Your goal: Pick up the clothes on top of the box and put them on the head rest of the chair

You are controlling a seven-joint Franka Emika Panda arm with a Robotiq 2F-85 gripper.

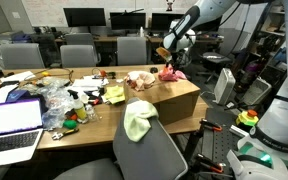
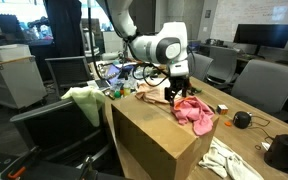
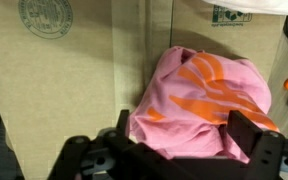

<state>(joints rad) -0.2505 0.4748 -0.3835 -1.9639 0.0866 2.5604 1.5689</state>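
Note:
Next, my gripper moves down, easing toward the paler garment, onto the orange-marked fold of the pink garment (image 2: 186, 104) (image 3: 199, 90) below it, since the pink garment bunches there.
A pink garment (image 3: 199, 95) with orange marks lies crumpled on the brown cardboard box (image 3: 54, 90), seen in both exterior views (image 1: 170, 73) (image 2: 194, 112). My gripper (image 3: 184, 135) hangs open just over it, one finger (image 3: 124, 125) on each side of the cloth. It shows in both exterior views (image 1: 171, 57) (image 2: 177, 93). A paler garment (image 1: 139, 80) lies further along the top of the box (image 1: 169, 102). A pale yellow-green garment (image 1: 138, 120) drapes over the head rest of the grey chair (image 1: 156, 148), also visible in an exterior view (image 2: 84, 97).
The box (image 2: 149, 140) stands on a long wooden table (image 1: 89, 125). An open laptop (image 1: 12, 120), clear plastic bags (image 1: 49, 98) and small clutter lie on it. Smaller grey chairs (image 1: 79, 55) stand behind. A black device (image 2: 284, 152) and a white cloth (image 2: 224, 160) lie beside the box.

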